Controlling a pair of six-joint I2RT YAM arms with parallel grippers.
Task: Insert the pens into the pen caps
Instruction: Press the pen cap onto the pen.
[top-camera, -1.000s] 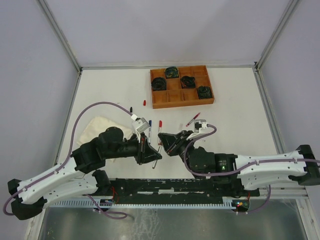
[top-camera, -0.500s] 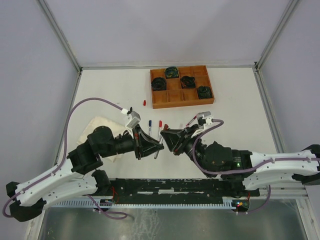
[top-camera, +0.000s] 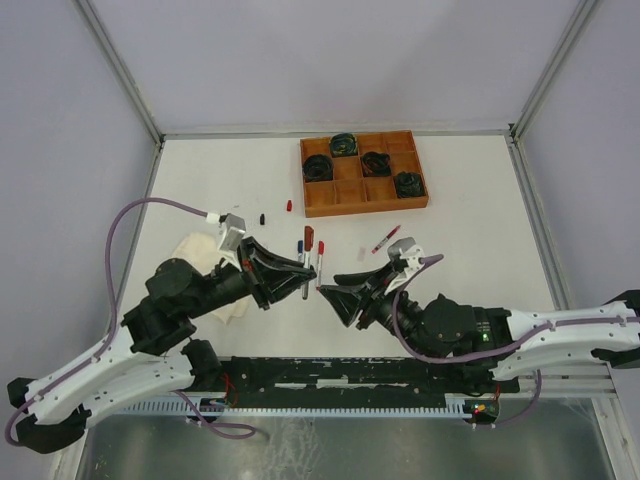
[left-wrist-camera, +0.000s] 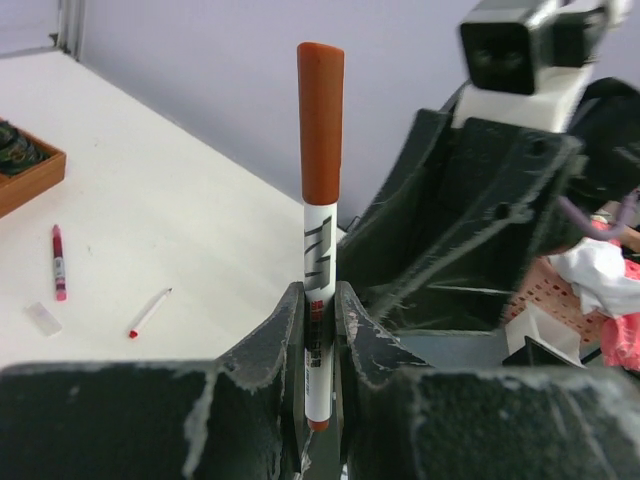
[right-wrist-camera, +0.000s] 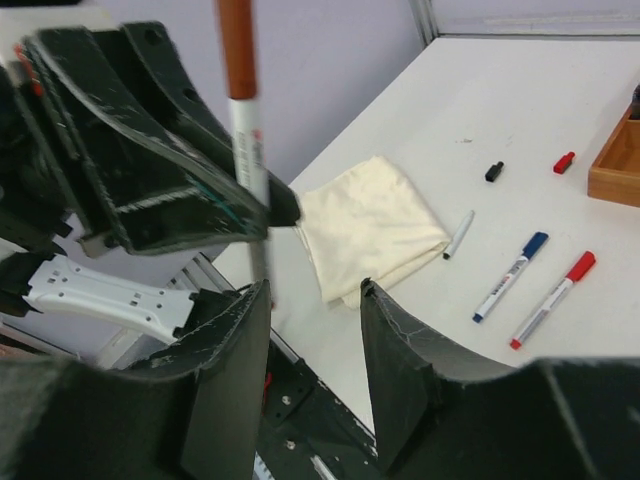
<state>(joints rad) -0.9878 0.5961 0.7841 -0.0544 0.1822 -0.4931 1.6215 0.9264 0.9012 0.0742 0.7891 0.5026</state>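
I need to tilt my left gripper downward next and bring the already capped pen down to the bare tabletop (top-camera: 333, 258) beside the red-capped pen, below the gripper. Then I should release it.
My left gripper (top-camera: 300, 272) (left-wrist-camera: 318, 300) is shut on a white-barrelled pen (left-wrist-camera: 319, 240) with a brown cap (left-wrist-camera: 320, 120) on its top end, held upright above the table. The capped pen also shows in the top view (top-camera: 308, 240) and in the right wrist view (right-wrist-camera: 243, 100). My right gripper (top-camera: 338, 297) (right-wrist-camera: 315, 310) is open and empty, just right of the left one. A blue-capped pen (right-wrist-camera: 512, 275), a red-capped pen (right-wrist-camera: 553, 298) and a black-tipped pen (right-wrist-camera: 459, 234) lie on the table. A loose black cap (right-wrist-camera: 494, 171) and a loose red cap (right-wrist-camera: 564, 162) lie farther back.
A folded cream cloth (top-camera: 195, 255) (right-wrist-camera: 370, 225) lies left under the left arm. A wooden tray (top-camera: 345, 192) with dark cable coils stands at the back. A pink pen (top-camera: 385, 240) (left-wrist-camera: 58, 262) and a thin uncapped pen (left-wrist-camera: 150, 312) lie right of centre.
The two grippers were together around the pen; now they are apart. The left gripper has drawn back and up with the brown-capped pen, and the right gripper has opened and moved up.
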